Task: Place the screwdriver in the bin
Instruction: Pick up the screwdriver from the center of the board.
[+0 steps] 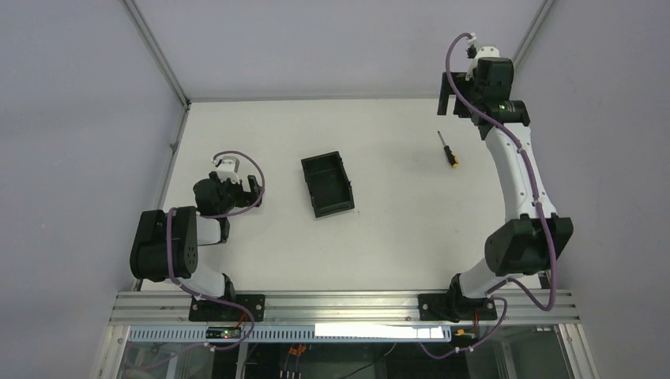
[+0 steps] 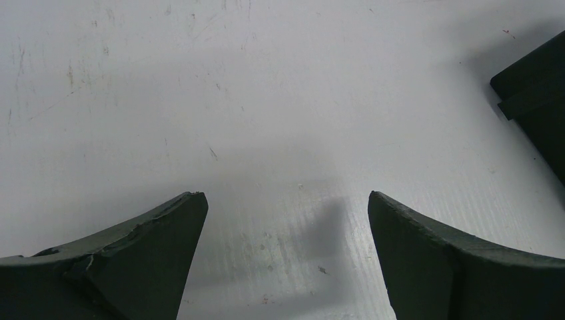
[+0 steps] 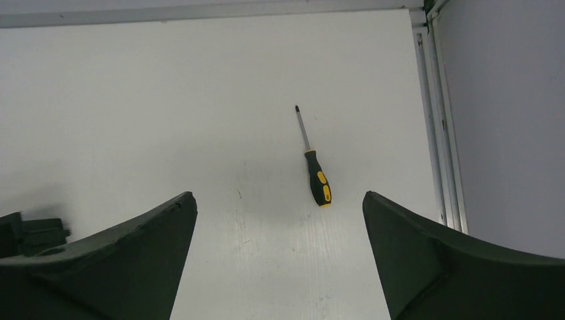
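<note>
The screwdriver's yellow-and-black handle lies flat on the tabletop, well below the raised, open fingers. My right gripper needs to go down onto it and close on it.
The screwdriver, with a thin silver-grey shaft and a yellow-and-black handle, lies on the white table at the right. In the right wrist view it lies ahead of the fingers, tip pointing away. The black bin sits open-topped and empty at the table's middle; one corner of it shows at the right edge of the left wrist view. My right gripper is open and empty, raised high over the table above the screwdriver. My left gripper is open and empty, low over bare table left of the bin.
Grey walls with metal frame rails enclose the table on the left, back and right. The right rail runs close beside the screwdriver. An aluminium beam at the near edge carries both arm bases.
</note>
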